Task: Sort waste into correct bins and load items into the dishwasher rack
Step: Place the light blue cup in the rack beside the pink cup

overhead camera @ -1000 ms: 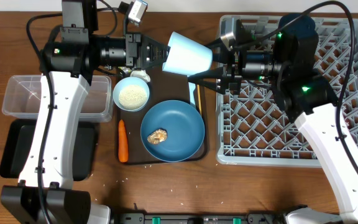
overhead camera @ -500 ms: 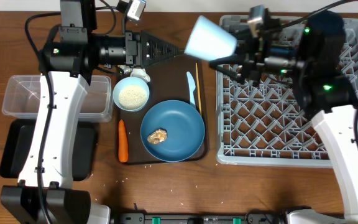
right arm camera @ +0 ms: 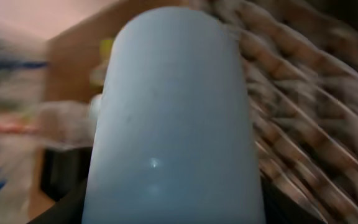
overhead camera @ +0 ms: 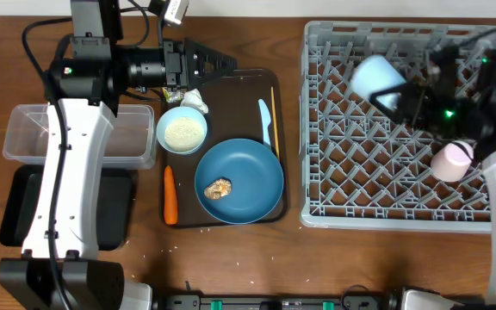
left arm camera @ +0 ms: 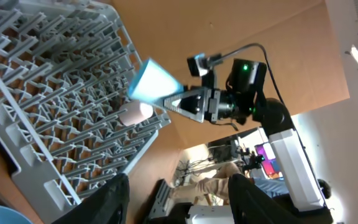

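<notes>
My right gripper moves back and down next to release the light-blue cup (overhead camera: 375,76). The rack's empty wires beside the pink cup lie below the gripper, nearer my base.
My right gripper (overhead camera: 403,96) is shut on the light-blue cup (overhead camera: 375,76), which hangs on its side over the grey dishwasher rack (overhead camera: 351,176). That cup (right arm camera: 173,118) fills the right wrist view. A pink cup (overhead camera: 451,161) lies in the rack at the right. My left gripper (overhead camera: 222,62) stands open and empty above the far edge of the brown serving tray (overhead camera: 231,99); in its wrist view the left gripper (left arm camera: 179,205) faces the rack (left arm camera: 48,93) and the held cup (left arm camera: 154,84). On the serving tray are the dark-blue plate (overhead camera: 252,168) with a brown food lump (overhead camera: 220,189), the bowl (overhead camera: 182,132) of rice, a carrot (overhead camera: 170,195), a light-blue knife (overhead camera: 265,120), a chopstick (overhead camera: 274,112) and a tissue (overhead camera: 193,100).
A clear tub (overhead camera: 24,133) sits at the left, with a black tray (overhead camera: 15,207) in front of it. Loose rice grains lie on the wooden table near the front edge. The left arm's white link runs down over both bins.
The left gripper opened and let go of the light-blue cup, then drew back left. The right gripper carried the cup right, from over the serving tray to over the rack.
</notes>
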Controlling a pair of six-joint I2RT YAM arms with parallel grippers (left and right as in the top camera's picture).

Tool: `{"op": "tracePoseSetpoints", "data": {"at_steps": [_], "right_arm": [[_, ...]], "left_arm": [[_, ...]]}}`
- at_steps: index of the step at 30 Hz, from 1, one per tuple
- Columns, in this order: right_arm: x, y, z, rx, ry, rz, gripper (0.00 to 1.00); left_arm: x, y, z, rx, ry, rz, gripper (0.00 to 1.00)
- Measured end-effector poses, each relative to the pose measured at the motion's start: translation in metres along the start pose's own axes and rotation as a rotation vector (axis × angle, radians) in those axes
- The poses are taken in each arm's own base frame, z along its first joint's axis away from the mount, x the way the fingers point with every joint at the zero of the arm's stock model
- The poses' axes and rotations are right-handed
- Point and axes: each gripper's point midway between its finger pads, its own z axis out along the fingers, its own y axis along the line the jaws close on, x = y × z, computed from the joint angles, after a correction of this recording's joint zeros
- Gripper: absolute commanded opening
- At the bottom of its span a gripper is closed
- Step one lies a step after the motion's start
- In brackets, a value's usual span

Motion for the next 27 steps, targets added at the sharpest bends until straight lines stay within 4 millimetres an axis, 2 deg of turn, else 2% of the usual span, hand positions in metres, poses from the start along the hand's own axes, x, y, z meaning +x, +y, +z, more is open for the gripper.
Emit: {"op": "tracePoseSetpoints", "data": {"at_steps": [2, 7, 12, 16, 21, 24, 27], "right_arm": [[0.004, -0.019, -0.011, 0.108, 0.011, 0.058, 0.51], [0.001, -0.052, -0.041, 0.328, -0.021, 0.101, 0.50], [0.021, -0.080, -0.057, 0.492, 0.042, 0.163, 0.49], [0.038, -0.096, -0.055, 0.562, 0.139, 0.205, 0.48], [0.057, -0.115, -0.041, 0.604, 0.288, 0.262, 0.46], [0.060, -0.123, -0.034, 0.614, 0.330, 0.270, 0.46], [0.051, -0.127, -0.029, 0.614, 0.303, 0.252, 0.45]], "left_arm": [[0.000, 0.001, 0.000, -0.004, -0.002, 0.000, 0.53], [-0.002, 0.004, 0.000, -0.025, -0.009, 0.001, 0.53], [-0.003, 0.007, 0.000, -0.040, -0.015, 0.001, 0.53], [-0.003, 0.008, 0.000, -0.046, -0.017, 0.001, 0.53], [-0.003, 0.008, 0.000, -0.049, -0.018, 0.001, 0.53], [-0.003, 0.008, 0.000, -0.049, -0.018, 0.001, 0.53], [-0.003, 0.009, 0.000, -0.050, -0.019, 0.002, 0.53]]}}
